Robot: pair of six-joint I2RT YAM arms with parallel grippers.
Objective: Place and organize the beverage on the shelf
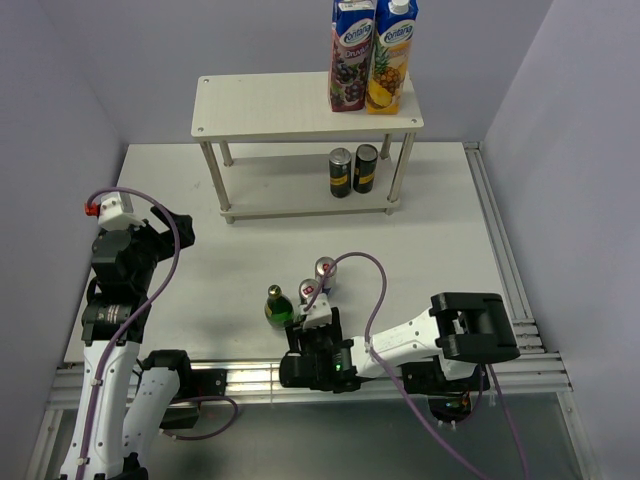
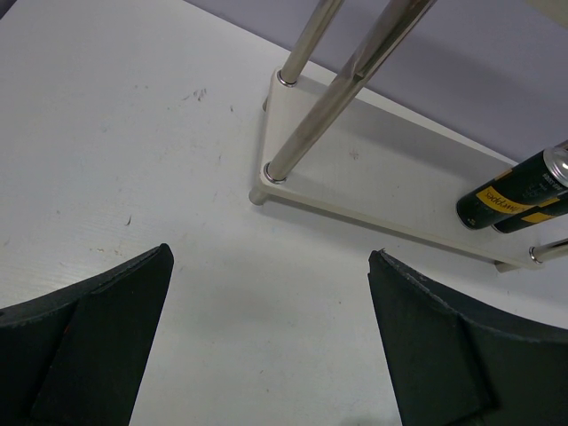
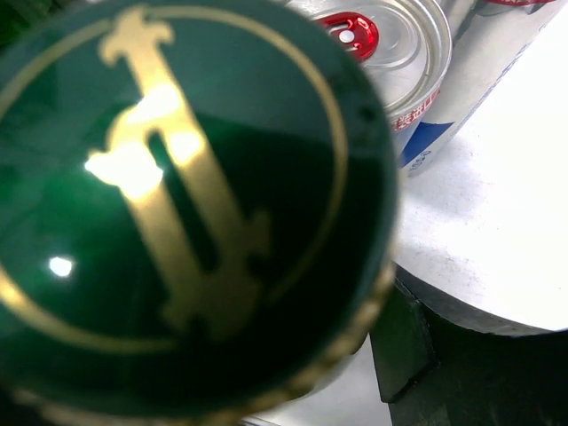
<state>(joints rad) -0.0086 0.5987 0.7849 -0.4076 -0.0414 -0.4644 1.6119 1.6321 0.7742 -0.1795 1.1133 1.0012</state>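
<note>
My right gripper carries its green-capped bottle up and outward onto the shelf's top board beside the juice cartons next and releases it, since that part of the board stands empty.
The shelf (image 1: 300, 108) stands at the back; two dark black-gold cans (image 1: 352, 170) stand on its lower board and also show in the left wrist view (image 2: 515, 191). A green glass bottle (image 1: 276, 306) and two blue-silver cans (image 1: 316, 282) stand on the table near the front. My right gripper (image 1: 298, 346) hangs right beside them, pointing down. In the right wrist view a green bottle cap with a gold emblem (image 3: 177, 195) fills the frame between the jaws (image 3: 266, 373), the fingers are closed on a second green glass bottle, and a blue-silver can (image 3: 399, 53) is behind. My left gripper (image 2: 269, 266) is open and empty at the left (image 1: 165, 232).
Two juice cartons (image 1: 372, 55) stand on the right end of the shelf's top board. The shelf's left legs (image 2: 311, 115) rise in front of my left gripper. Metal rails (image 1: 520, 300) run along the table's right and near edges. Walls close in on both sides.
</note>
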